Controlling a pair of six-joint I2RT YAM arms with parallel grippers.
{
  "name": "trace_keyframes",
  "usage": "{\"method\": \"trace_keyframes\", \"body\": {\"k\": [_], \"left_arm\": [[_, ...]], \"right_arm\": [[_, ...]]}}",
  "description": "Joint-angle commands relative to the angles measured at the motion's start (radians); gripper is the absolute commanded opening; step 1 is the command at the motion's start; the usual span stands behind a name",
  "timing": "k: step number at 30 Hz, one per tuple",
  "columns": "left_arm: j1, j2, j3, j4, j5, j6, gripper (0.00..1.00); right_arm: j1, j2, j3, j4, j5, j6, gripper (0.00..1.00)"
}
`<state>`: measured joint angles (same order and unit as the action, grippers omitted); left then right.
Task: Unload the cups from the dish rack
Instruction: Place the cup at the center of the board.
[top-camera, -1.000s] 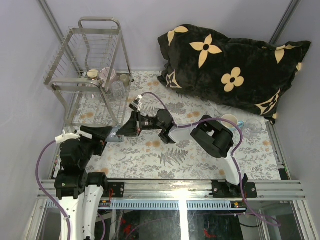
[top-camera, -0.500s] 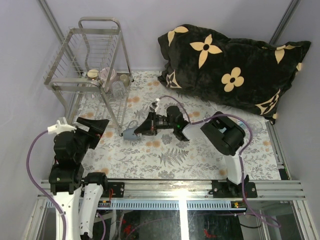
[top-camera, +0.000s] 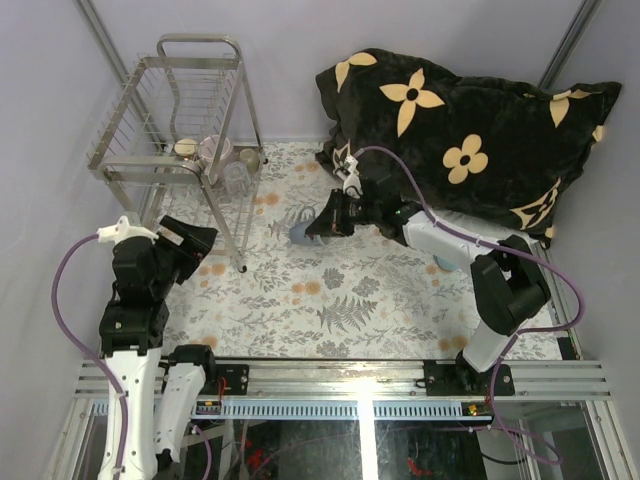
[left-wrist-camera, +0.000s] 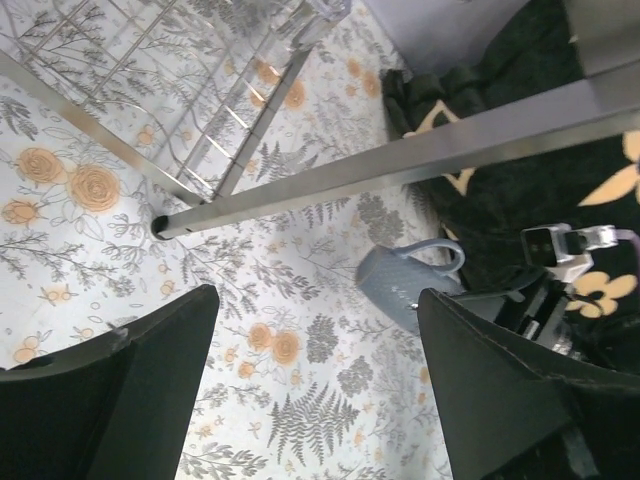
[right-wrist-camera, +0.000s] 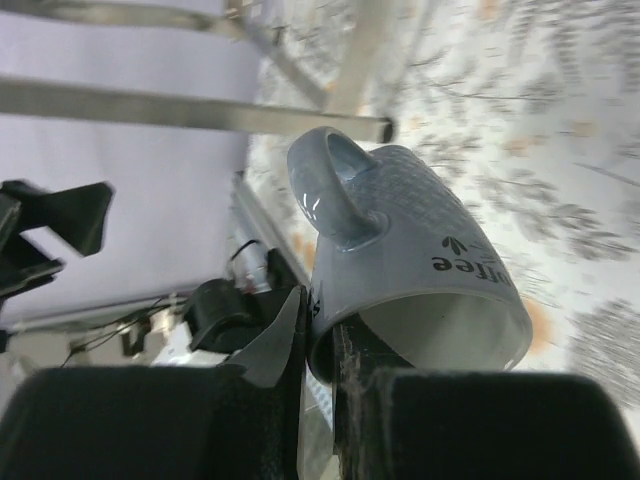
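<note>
The tilted mug needs to get down beside the pillow, so my right gripper will first swing away from the rack (top-camera: 190, 110) and then turn its fingers downward.
The dish rack (top-camera: 190, 110), shiny wire with a tube frame, stands at the back left. On its shelf sit a lilac-pink mug (top-camera: 213, 150), a cream-and-brown cup (top-camera: 185, 148) and a clear glass (top-camera: 237, 178). My right gripper (top-camera: 320, 226) is shut on the rim of a light blue mug (top-camera: 303, 233), held tilted above the mat in front of the pillow. In the right wrist view one finger is inside the mug (right-wrist-camera: 420, 240) and one outside. My left gripper (top-camera: 197, 242) stands open and empty beside the rack's front leg. The left wrist view shows the mug (left-wrist-camera: 400, 285) beyond its fingers.
A large black pillow (top-camera: 470, 130) with cream flowers fills the back right. The rack's front leg (top-camera: 243, 268) stands on the floral mat (top-camera: 330, 310), and its tube (left-wrist-camera: 400, 160) crosses the left wrist view. Pale greyish-white walls close in the left and back.
My right arm has carried the light blue mug away from my left gripper, rightward and back toward the pillow. My left gripper has drawn back to the left and stands a little wider.
</note>
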<state>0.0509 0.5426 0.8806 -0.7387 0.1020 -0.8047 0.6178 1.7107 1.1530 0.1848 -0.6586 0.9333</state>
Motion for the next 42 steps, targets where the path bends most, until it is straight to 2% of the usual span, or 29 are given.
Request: {"method": "trace_keyframes", "body": {"k": [1, 6, 11, 15, 20, 24, 37, 42], "left_arm": [[-0.002, 0.077, 0.037, 0.012, -0.011, 0.120, 0.80], [-0.002, 0.063, 0.027, 0.024, -0.025, 0.153, 0.80], [-0.003, 0.074, 0.051, 0.006, -0.051, 0.180, 0.80], [-0.010, 0.084, 0.057, 0.011, -0.057, 0.185, 0.80], [-0.027, 0.090, 0.057, 0.013, -0.076, 0.201, 0.80], [-0.027, 0.083, 0.063, 0.001, -0.080, 0.200, 0.80], [-0.040, 0.074, 0.047, 0.001, -0.093, 0.205, 0.80], [-0.044, 0.071, 0.030, 0.005, -0.081, 0.201, 0.80]], "right_arm": [[-0.064, -0.040, 0.133, -0.319, 0.103, -0.197, 0.00], [-0.131, -0.028, 0.252, -0.544, 0.266, -0.311, 0.00], [-0.243, 0.021, 0.376, -0.692, 0.375, -0.363, 0.00], [-0.256, 0.117, 0.521, -0.827, 0.579, -0.462, 0.00], [-0.266, 0.211, 0.601, -0.894, 0.657, -0.511, 0.00], [-0.274, 0.235, 0.574, -0.914, 0.737, -0.536, 0.00], [-0.332, 0.142, 0.325, -0.906, 0.789, -0.566, 0.00], [-0.347, 0.111, 0.282, -0.916, 0.786, -0.576, 0.00]]}}
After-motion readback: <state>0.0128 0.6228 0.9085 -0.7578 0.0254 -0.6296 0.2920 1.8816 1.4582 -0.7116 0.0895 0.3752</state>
